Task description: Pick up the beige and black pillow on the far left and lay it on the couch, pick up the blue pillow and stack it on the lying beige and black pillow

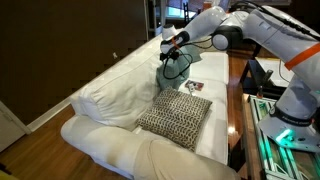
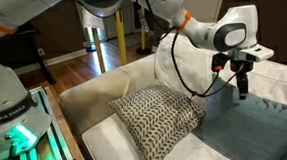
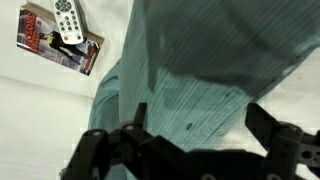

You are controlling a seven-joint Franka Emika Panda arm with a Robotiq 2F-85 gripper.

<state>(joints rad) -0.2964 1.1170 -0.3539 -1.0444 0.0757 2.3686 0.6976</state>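
Observation:
The blue pillow's fabric lies between the dark fingers of my open gripper, so my gripper will lower straight onto the top edge of the blue pillow.
The beige and black pillow (image 1: 175,116) (image 2: 156,121) lies flat on the seat of the white couch (image 1: 105,95) (image 2: 89,93). Beyond it a blue pillow (image 1: 167,76) (image 2: 255,130) rests on the seat. My gripper (image 1: 172,52) (image 2: 243,82) hangs just above that blue pillow, open and holding nothing. In the wrist view the blue pillow (image 3: 190,70) fills the middle, and my gripper (image 3: 200,125) stands over it with a dark finger at each side. The fingers are apart from the fabric as far as I can tell.
A book with a remote (image 3: 60,40) (image 1: 196,87) on it lies on the seat beside the blue pillow. The robot's stand with a green light (image 1: 280,125) (image 2: 17,133) is at the couch's front edge. White back cushions (image 2: 188,62) stand behind the pillows.

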